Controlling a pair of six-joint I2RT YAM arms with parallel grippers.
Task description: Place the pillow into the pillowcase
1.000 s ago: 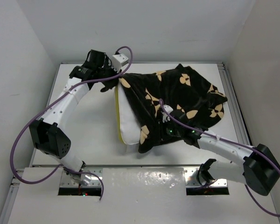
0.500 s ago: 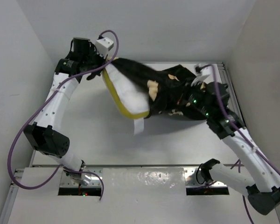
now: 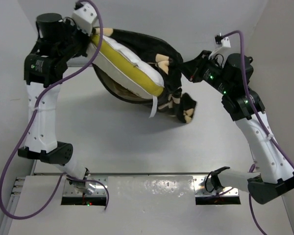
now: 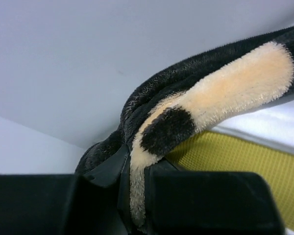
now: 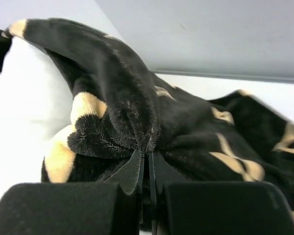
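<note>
The pillowcase bundle hangs high. My left gripper should next move down toward the white tabletop below it and let go of the pillowcase rim (image 4: pixel 152 132) over there.
Both arms hold the black flowered pillowcase (image 3: pixel 174 93) high above the table, stretched between them. The cream pillow (image 3: pixel 130 66) with its mustard-yellow side band sits partly inside it, the yellow edge facing the camera and a white tag hanging down. My left gripper (image 3: pixel 90 39) is shut on the pillowcase rim (image 4: pixel 152 132) at the upper left, with the yellow band (image 4: pixel 235 161) just beside it. My right gripper (image 3: pixel 188 68) is shut on a bunched fold of the pillowcase (image 5: pixel 137 122) at the right. The pillow's white face (image 5: pixel 24 107) shows to its left.
The white table (image 3: pixel 112 142) lies below the hanging bundle, with white walls on three sides. The arm bases and a shiny metal strip (image 3: pixel 152 188) sit at the near edge. Purple cables loop beside both arms.
Both grippers have risen sharply, lifting the pillowcase and pillow off the table. The right gripper moved from the near edge of the case to the far right. The bundle now hangs in the air.
</note>
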